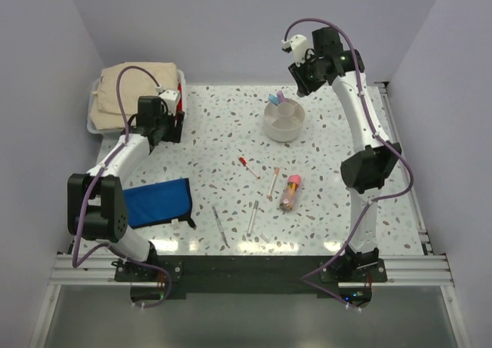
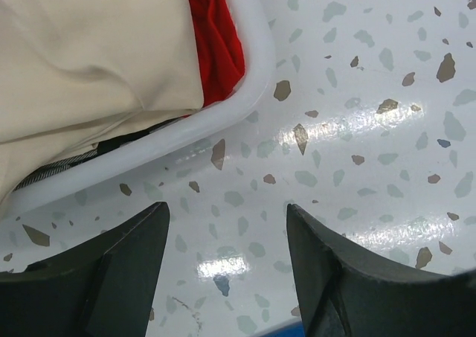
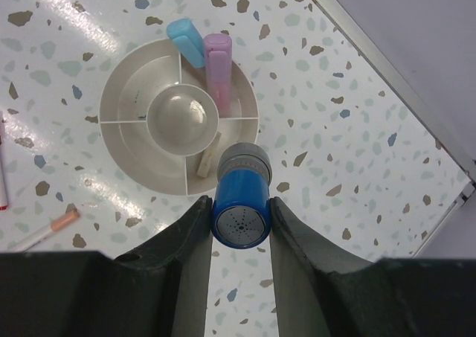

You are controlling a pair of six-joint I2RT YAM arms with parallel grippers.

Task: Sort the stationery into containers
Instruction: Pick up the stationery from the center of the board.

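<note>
My right gripper should go down into the beige eraser's compartment (image 1: 297, 118) (image 3: 221, 146) of the cup below it and let go of the blue stick there, because there is still room beside the eraser.
My right gripper (image 3: 239, 219) is shut on a blue stick with a grey end (image 3: 240, 196), held in the air over the near right rim of the round white cup (image 3: 111, 99). The cup's compartments hold a light-blue-capped stick (image 3: 186, 41), a pink marker (image 3: 218, 65) and a beige eraser (image 3: 207, 162). In the top view the right gripper (image 1: 305, 77) hangs above the cup (image 1: 284, 121). My left gripper (image 2: 227, 233) is open and empty, low over the table beside the white bin (image 2: 223, 117). A red-tipped pen (image 1: 248, 166), a pink-red tube (image 1: 290, 192) and silver pens (image 1: 252, 217) lie mid-table.
The bin (image 1: 181, 77) at the back left holds a folded beige cloth (image 1: 131, 91) and something red (image 2: 216, 39). A flat blue pouch (image 1: 157, 202) lies near the left arm's base. A raised rail (image 1: 403, 164) runs along the table's right edge.
</note>
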